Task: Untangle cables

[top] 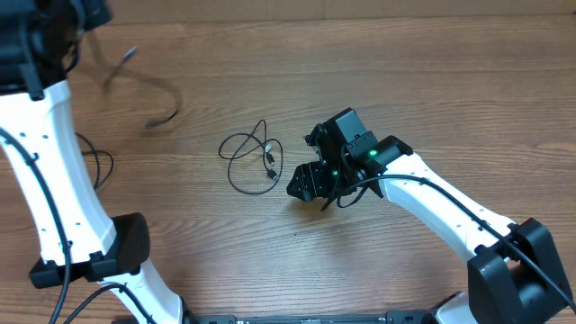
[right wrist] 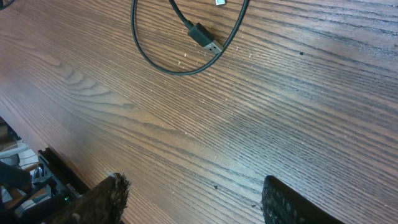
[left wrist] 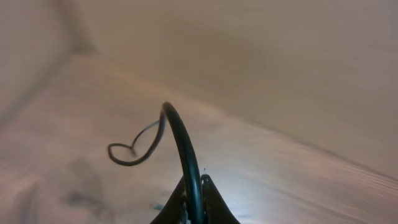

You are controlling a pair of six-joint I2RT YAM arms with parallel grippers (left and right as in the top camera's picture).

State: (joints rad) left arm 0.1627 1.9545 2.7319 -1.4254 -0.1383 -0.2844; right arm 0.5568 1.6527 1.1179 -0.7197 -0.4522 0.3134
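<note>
My left gripper moves down toward the thin black wire on the tabletop next and lets go of the second black cable there, clear of the loose loop.
One thin black cable lies in a loose loop on the wooden table, its plug ends near the loop's right side. In the right wrist view, part of that loop and a USB plug lie ahead of the fingers. My right gripper is open and empty just right of the loop, its fingers spread low over bare wood. My left gripper is shut on a second black cable, held high at the far left. That cable shows blurred in the overhead view, its free end curling below.
The wooden table fills the view. The left arm stands along the left edge with a thin black wire looping beside it. The right arm's base is at the front right.
</note>
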